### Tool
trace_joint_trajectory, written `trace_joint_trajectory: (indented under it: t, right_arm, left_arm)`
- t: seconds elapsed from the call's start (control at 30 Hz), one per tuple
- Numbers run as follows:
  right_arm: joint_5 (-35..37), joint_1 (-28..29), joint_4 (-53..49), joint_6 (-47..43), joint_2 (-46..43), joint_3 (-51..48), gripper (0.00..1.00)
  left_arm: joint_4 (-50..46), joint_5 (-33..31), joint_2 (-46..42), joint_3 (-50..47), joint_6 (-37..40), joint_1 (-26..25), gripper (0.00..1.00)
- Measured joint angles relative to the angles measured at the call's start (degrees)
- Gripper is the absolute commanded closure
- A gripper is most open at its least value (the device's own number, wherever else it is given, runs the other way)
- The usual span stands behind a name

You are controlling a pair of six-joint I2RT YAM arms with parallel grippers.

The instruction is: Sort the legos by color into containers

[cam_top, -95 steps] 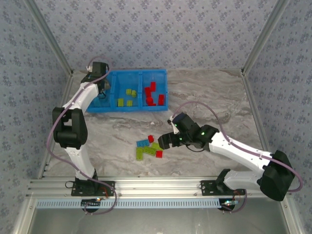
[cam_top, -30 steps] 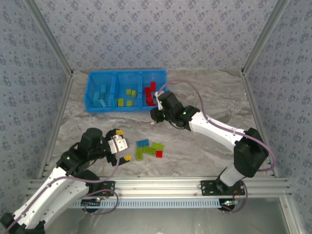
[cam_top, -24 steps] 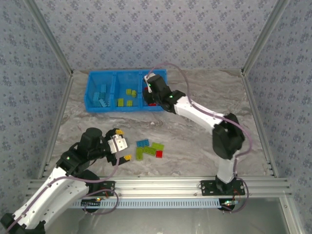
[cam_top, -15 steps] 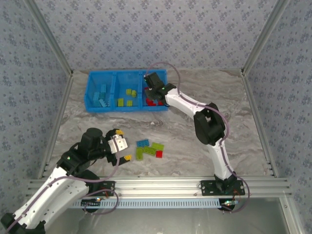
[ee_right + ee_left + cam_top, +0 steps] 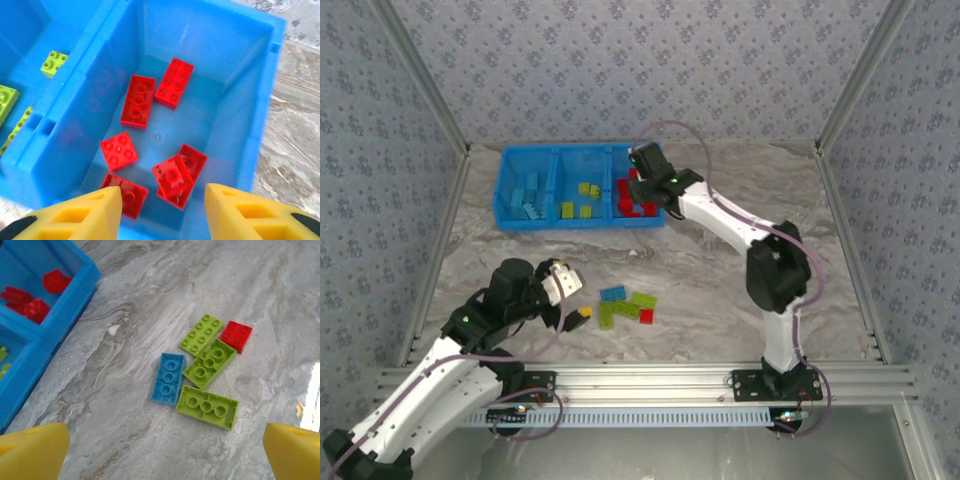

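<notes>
Green bricks crowd one long side of the blue brick [image 5: 613,293] [image 5: 169,378]. My left gripper needs to swing across to it and turn on the way down, so that my fingers go around the brick's short ends.
Three joined blue containers [image 5: 582,149] stand at the back left. The left one holds light blue legos [image 5: 528,195], the middle one lime green legos [image 5: 583,198], the right one red legos [image 5: 633,203]. My right gripper [image 5: 162,216] hangs open over the red container [image 5: 250,90]; a tilted red brick [image 5: 171,177] lies on another below it, touching neither finger. Loose on the table are a blue brick [image 5: 169,378], three green bricks [image 5: 206,406] and a red brick [image 5: 236,336]. My left gripper [image 5: 160,460] stands open, just short of them.
The marble tabletop [image 5: 740,260] is bare right of the loose bricks. Patterned walls and metal frame rails [image 5: 430,260] close in the workspace. The right arm [image 5: 740,225] stretches diagonally from its base to the containers.
The right arm swung to the red container and its gripper opened, letting a red brick fall in. The left gripper moved over to the loose bricks and opened wide.
</notes>
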Motion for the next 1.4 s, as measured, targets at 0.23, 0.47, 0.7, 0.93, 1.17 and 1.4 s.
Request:
trace_joint_trajectory:
  t: [0.23,0.47,0.7,0.93,1.17,1.4]
  right_arm:
    - [-3.3,1.7,7.2,5.9,-26.2,-24.6,0.26]
    - [-5.9,7.4,8.3,9.8,-41.4,-41.6,0.16]
    - [-7.3,10.4,5.3,13.3,-41.7,-47.5,0.09]
    - [-7.4,10.3,5.1,14.3,-41.6,-48.3,0.07]
    - [-6.9,10.3,4.7,14.5,-41.4,-48.3,0.07]
    - [-6.8,10.2,3.9,14.7,-41.4,-48.3,0.07]
  left_arm:
    - [0.4,-14.4,9.1,11.0,-32.1,0.0,0.01]
    - [-1.1,-20.5,21.3,12.8,-65.4,-5.8,0.01]
    - [1.1,-23.5,35.9,11.7,-81.5,-15.2,0.01]
    - [2.5,-23.8,50.6,16.2,-82.2,-17.6,0.01]
    - [4.9,-23.2,58.7,19.6,-81.4,-17.5,0.06]
    - [4.3,-24.0,60.8,19.6,-81.1,-17.5,0.4]
